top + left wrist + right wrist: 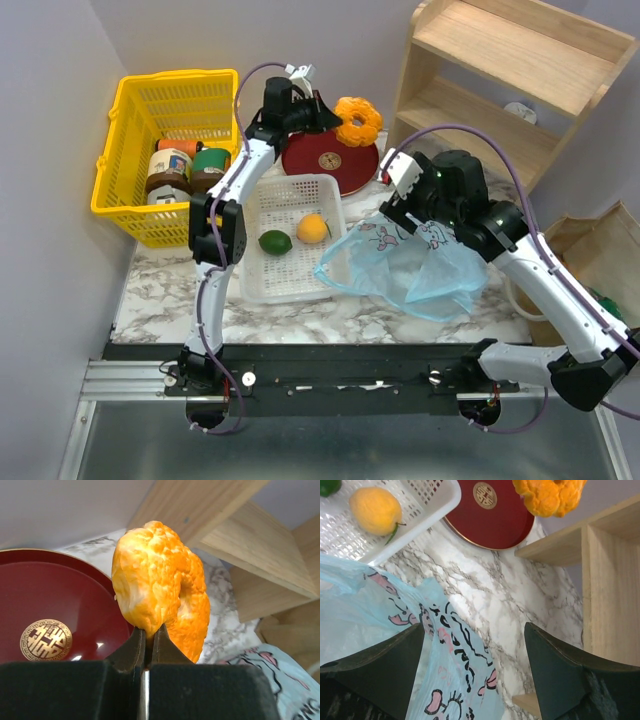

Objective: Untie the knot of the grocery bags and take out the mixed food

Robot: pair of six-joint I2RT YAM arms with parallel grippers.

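Note:
The doughnut hangs high near the red plate's rim. My left gripper should lower it next, away from the wooden shelf and toward the red plate's middle (330, 161) (46, 640).
My left gripper (337, 122) (149, 632) is shut on the edge of the orange-glazed doughnut (358, 121) (160, 580), holding it in the air above a round red plate (330, 165) (50, 595). The light-blue plastic bag (410, 265) (450, 650) lies open and slack on the marble table. My right gripper (396, 206) (474, 626) hangs just over its printed edge, open, with nothing gripped. A green lime (275, 241) and an orange (312, 228) (375, 510) rest in a white mesh tray (290, 285). The brown paper bag (600, 250) stands at the far right.
A yellow basket (130, 110) holding jars sits at the back left. A wooden shelf unit (500, 90) (610, 580) stands at the back right, close beside the red plate and the right arm.

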